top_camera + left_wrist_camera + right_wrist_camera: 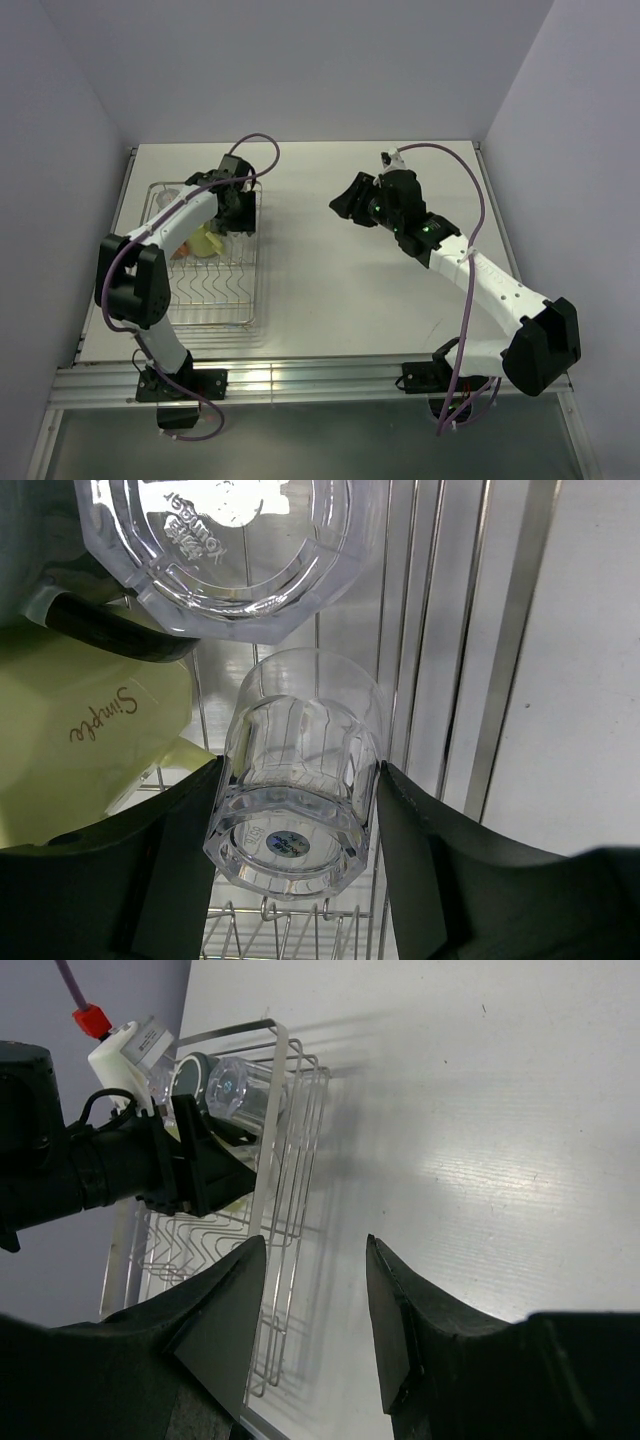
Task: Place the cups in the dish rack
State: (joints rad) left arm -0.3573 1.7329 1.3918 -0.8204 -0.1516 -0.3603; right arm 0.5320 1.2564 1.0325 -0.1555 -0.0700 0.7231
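Next, my left gripper lowers the held tumbler into the gap at the wires beside the yellow-green cup and releases it.
My left gripper is shut on a clear glass tumbler, held upside down over the far right part of the dish rack. A second clear tumbler lies just beyond it in the rack. A pale yellow-green cup marked "Simple" lies to the left, with a dark curved handle above it. In the top view my left gripper is over the rack beside the yellow-green cup. My right gripper is open and empty above the table's middle.
The right wrist view shows the rack, the left arm's gripper and the held tumbler to its left, with white table below. The near rows of wavy prongs hold nothing. Walls close the table on three sides.
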